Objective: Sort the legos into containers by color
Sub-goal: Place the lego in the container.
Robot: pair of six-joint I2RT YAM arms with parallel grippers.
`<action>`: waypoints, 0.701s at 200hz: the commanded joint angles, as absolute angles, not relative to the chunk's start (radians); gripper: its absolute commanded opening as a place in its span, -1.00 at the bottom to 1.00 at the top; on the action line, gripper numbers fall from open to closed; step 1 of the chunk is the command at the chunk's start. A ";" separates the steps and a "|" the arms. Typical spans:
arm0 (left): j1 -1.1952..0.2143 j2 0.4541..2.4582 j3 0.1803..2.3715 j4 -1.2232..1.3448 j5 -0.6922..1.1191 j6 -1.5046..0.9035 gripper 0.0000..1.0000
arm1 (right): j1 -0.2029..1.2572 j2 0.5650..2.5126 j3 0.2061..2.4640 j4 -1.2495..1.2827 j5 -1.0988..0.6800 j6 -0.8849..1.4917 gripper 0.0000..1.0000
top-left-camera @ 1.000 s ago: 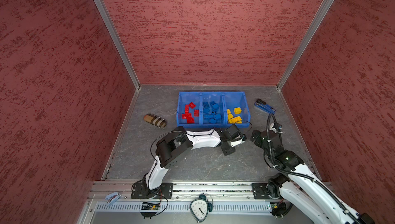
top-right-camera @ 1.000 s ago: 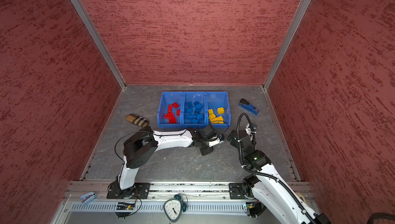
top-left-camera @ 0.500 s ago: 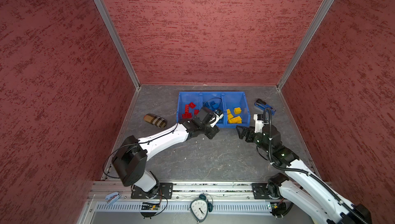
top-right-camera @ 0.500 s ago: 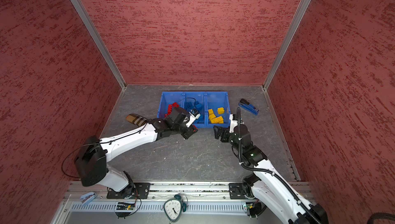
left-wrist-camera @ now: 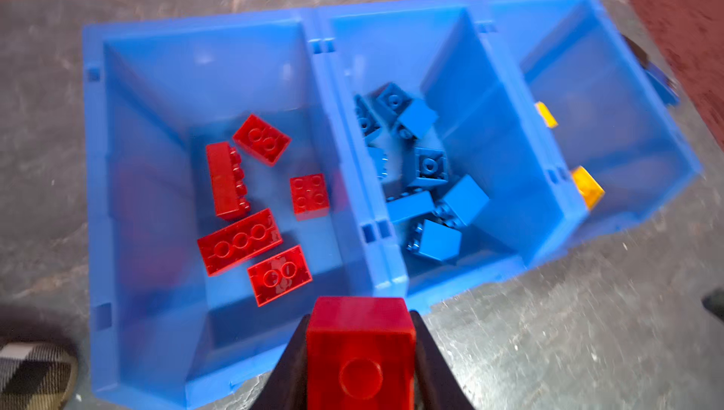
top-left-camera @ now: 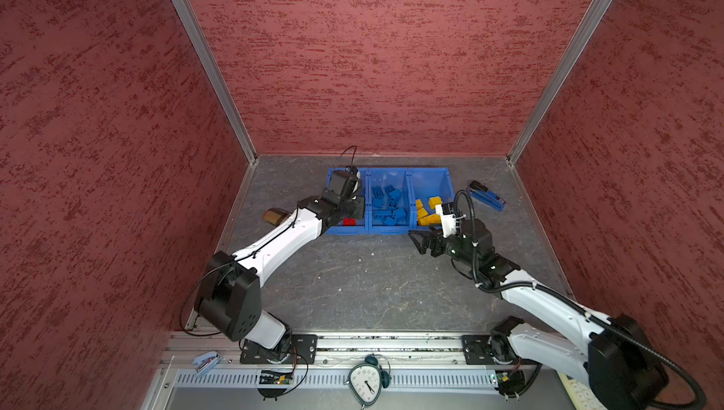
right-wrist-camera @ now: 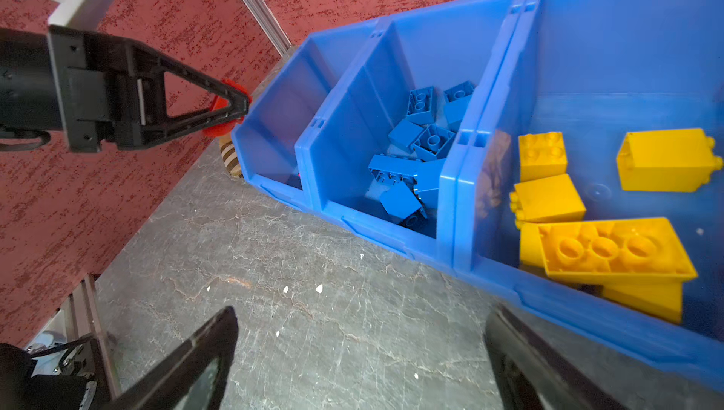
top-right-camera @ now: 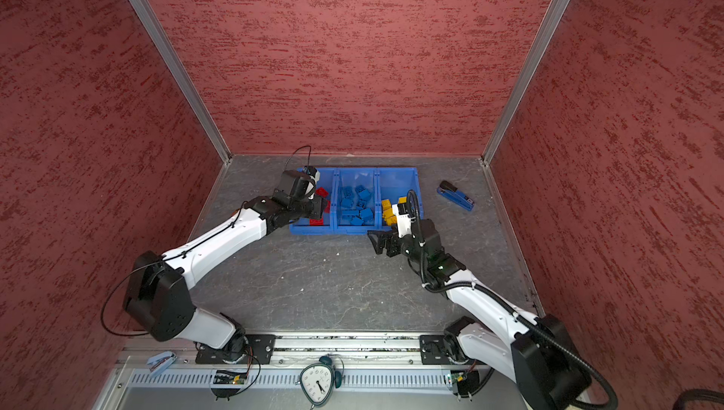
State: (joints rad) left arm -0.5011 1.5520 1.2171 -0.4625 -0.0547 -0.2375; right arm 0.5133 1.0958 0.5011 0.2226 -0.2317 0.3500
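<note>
My left gripper has the matching red lego. It should next move outward and down to near the rim of the container, above the red legos, and let go of the lego there.
Three joined blue containers (top-left-camera: pixel 388 231) (top-right-camera: pixel 352 230) stand at the back of the table. Red legos (left-wrist-camera: pixel 239 240) lie in the left one, blue legos (left-wrist-camera: pixel 429 167) (top-left-camera: pixel 386 204) in the middle one, yellow legos (right-wrist-camera: pixel 607 255) (top-left-camera: pixel 427 212) in the right one. My left gripper (left-wrist-camera: pixel 360 316) (top-left-camera: pixel 352 210) (top-right-camera: pixel 319 206) is shut on a red lego (left-wrist-camera: pixel 360 365) and hangs over the near edge of the left container. My right gripper (right-wrist-camera: pixel 360 318) (top-left-camera: pixel 419 237) (top-right-camera: pixel 376 239) is open and empty, low over the table in front of the right container.
A blue-black stapler (top-left-camera: pixel 485 194) (top-right-camera: pixel 456 194) lies right of the containers. A brown striped object (top-left-camera: pixel 276 216) (left-wrist-camera: pixel 35 373) lies to their left. Red walls close in three sides. A clock (top-left-camera: pixel 366 382) and a small light-blue stapler (top-left-camera: pixel 205 361) sit on the front rail.
My left arm has swung from in front of the right container leftward to the left container, carrying the red lego. The right gripper has moved left along the containers' front, still open.
</note>
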 commanded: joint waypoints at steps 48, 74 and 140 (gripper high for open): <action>-0.396 1.861 1.534 -0.706 -0.041 -0.379 -1.00 | 0.523 1.129 0.525 0.328 0.004 0.456 0.98; -0.387 1.949 1.624 -0.753 -0.037 -0.370 -1.00 | 0.523 1.107 0.515 0.291 0.061 0.470 0.98; -0.363 2.102 1.820 -0.785 -0.037 -0.373 0.24 | 0.523 1.077 0.501 0.258 0.077 0.472 0.98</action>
State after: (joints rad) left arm -0.3805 2.0773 1.7523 -0.7448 -0.0273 -0.3626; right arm 0.5205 1.0988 0.5148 0.2798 0.0360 0.4633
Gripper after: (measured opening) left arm 0.458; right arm 0.990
